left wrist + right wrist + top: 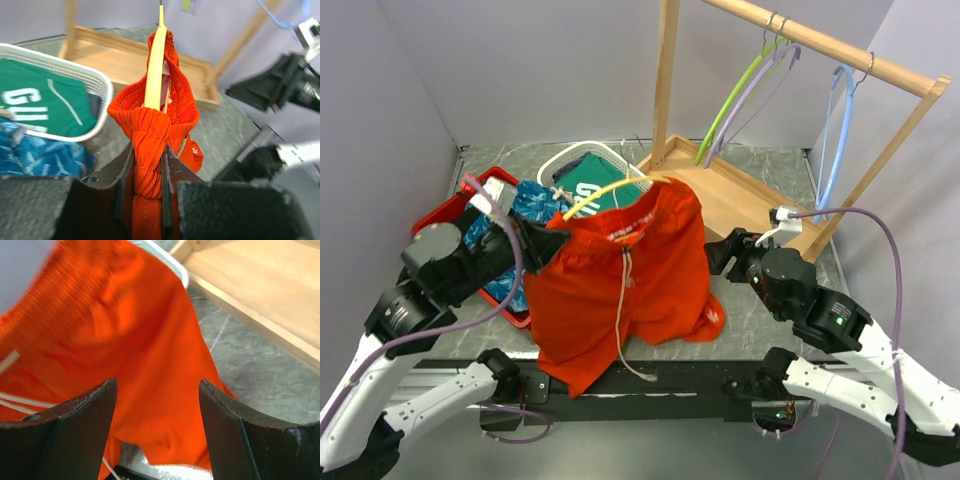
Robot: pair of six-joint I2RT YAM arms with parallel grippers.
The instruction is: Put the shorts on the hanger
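My left gripper lifts the shorts point(620, 290) up and outward to the bar's empty left part next and releases. The other hangers already hang from the wooden bar point(722, 6).
The orange-red shorts point(620, 290) hang in mid-air over the table's middle, the white drawstring dangling down the front. The yellow hanger point(605, 192) runs through the waistband, its arc showing above the cloth. My left gripper point(548, 243) is shut on the bunched left end of the waistband point(148, 150), with the hanger point(156, 65) running away from the jaws. My right gripper point(718, 250) is open just right of the shorts, touching nothing; its view shows the shorts point(115, 355) between the spread fingers point(90, 410).
A red bin point(450, 215) with blue patterned cloth point(525, 205) sits at left. A white basket point(570, 160) holds a green garment point(595, 180). A wooden rack point(760, 200) at back right carries green point(735, 95), purple point(760, 85) and light blue point(835, 130) hangers.
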